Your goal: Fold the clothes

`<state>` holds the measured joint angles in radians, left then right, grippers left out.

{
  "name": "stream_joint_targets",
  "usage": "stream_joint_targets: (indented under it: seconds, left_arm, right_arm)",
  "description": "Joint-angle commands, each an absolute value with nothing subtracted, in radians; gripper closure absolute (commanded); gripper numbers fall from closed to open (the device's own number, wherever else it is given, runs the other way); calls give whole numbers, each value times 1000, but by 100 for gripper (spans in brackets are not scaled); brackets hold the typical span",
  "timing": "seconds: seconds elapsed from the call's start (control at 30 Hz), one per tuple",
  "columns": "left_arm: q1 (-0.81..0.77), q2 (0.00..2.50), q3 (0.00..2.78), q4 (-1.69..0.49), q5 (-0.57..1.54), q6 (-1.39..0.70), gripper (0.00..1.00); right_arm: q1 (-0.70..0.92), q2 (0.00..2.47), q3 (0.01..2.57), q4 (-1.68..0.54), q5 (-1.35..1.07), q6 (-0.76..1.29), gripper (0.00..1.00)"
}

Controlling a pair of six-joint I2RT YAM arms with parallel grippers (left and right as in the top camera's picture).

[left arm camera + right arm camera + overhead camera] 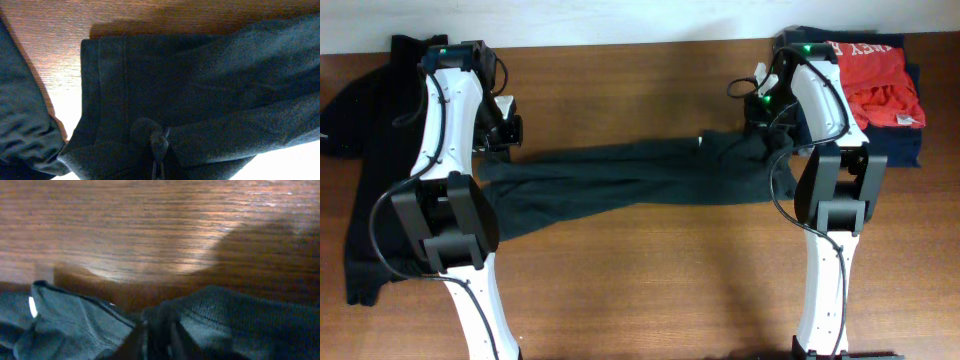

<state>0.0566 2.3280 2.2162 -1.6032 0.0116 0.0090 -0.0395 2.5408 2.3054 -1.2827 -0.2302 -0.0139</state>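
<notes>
My left gripper rises with its pinch next, since the shirt is still bunched. Then it lowers onto the hemmed end, which lies below it, and releases.
The clothes, a black T-shirt, lie bunched in a long band across the middle of the wooden table, stretched between both arms. My left gripper sits at the shirt's left end, shut on a small pinch of fabric near a stitched hem. At the shirt's right end, my right gripper has its blurred fingers standing narrow with dark cloth between them, beside a ribbed edge.
A black polo lies spread at the far left, partly under the left arm. Folded red-orange and navy garments sit at the back right, close behind the right arm.
</notes>
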Motion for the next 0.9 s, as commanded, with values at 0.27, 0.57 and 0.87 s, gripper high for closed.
stream_joint_targets:
  seconds: [0.27, 0.57, 0.87]
  left_arm:
    - [72, 2311, 2228, -1440, 12, 31, 99]
    - [77, 2311, 2228, -1416, 12, 31, 99]
    - [77, 2311, 2228, -1422, 12, 31, 99]
  right_arm:
    - [-41, 2540, 2560, -1309, -237, 9, 96]
    - [-33, 2542, 2514, -1432, -236, 8, 73]
    - [-24, 2542, 2346, -1381, -255, 8, 78]
